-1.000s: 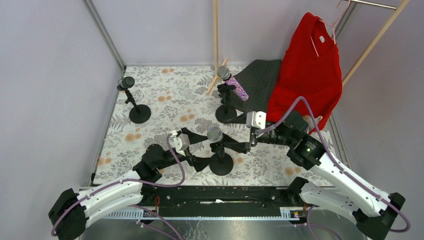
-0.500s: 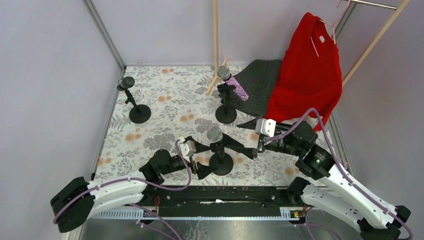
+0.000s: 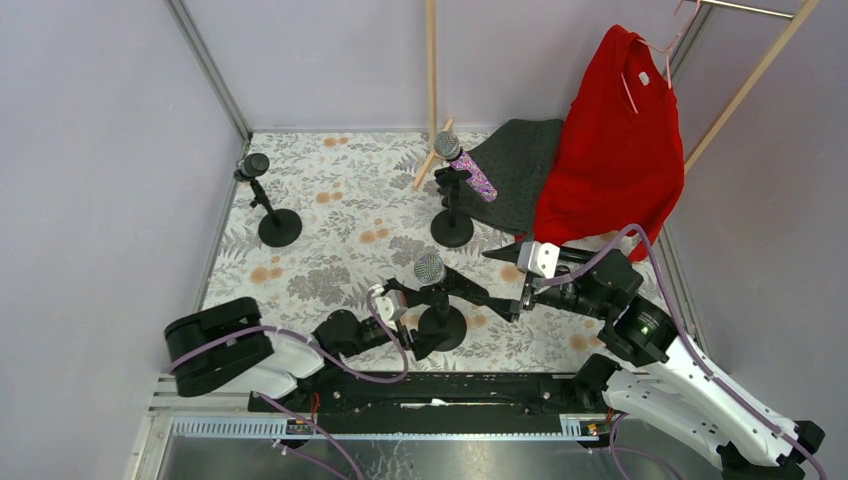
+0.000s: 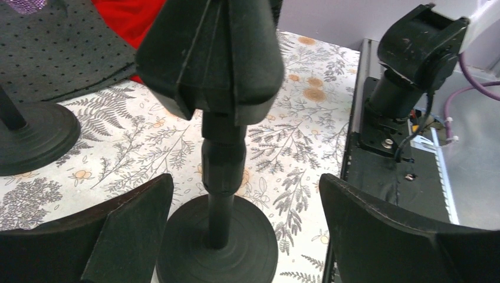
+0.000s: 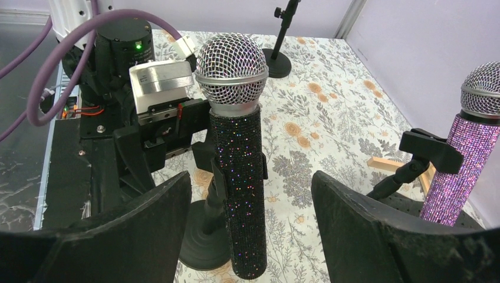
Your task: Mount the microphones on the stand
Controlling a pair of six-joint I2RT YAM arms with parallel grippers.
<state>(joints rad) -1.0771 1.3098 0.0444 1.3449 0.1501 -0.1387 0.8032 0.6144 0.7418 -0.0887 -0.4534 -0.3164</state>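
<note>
My left gripper's fingers draw together around the near stand's pole (image 3: pixel 442 306) (image 4: pixel 221 194) next, below the stand's clip, since that pole already stands between the open fingers.
A black glitter microphone (image 3: pixel 432 270) sits clipped in the near stand (image 3: pixel 441 327); in the right wrist view (image 5: pixel 236 177) it stands upright between my fingers without touching them. My right gripper (image 3: pixel 503 280) (image 5: pixel 250 230) is open and empty, just right of it. My left gripper (image 3: pixel 414 318) (image 4: pixel 242 230) is open, its fingers on either side of that stand's pole (image 4: pixel 221 194) and base, apart from both. The purple-pink microphone (image 3: pixel 472 172) (image 5: pixel 457 159) sits in the back stand (image 3: pixel 452 227). A third, black microphone (image 3: pixel 254 164) sits on the far-left stand (image 3: pixel 279 227).
A red shirt (image 3: pixel 615 140) hangs from a wooden rack (image 3: pixel 745 85) at the back right, over a black perforated mat (image 3: pixel 520 155). A wooden post (image 3: pixel 432 70) stands behind the back stand. The floral cloth (image 3: pixel 330 200) covers the table; a metal rail (image 3: pixel 440 395) runs along the near edge.
My right gripper has drawn back to the right, away from the near microphone. My left arm has folded back while its gripper slid right, closer around the near stand.
</note>
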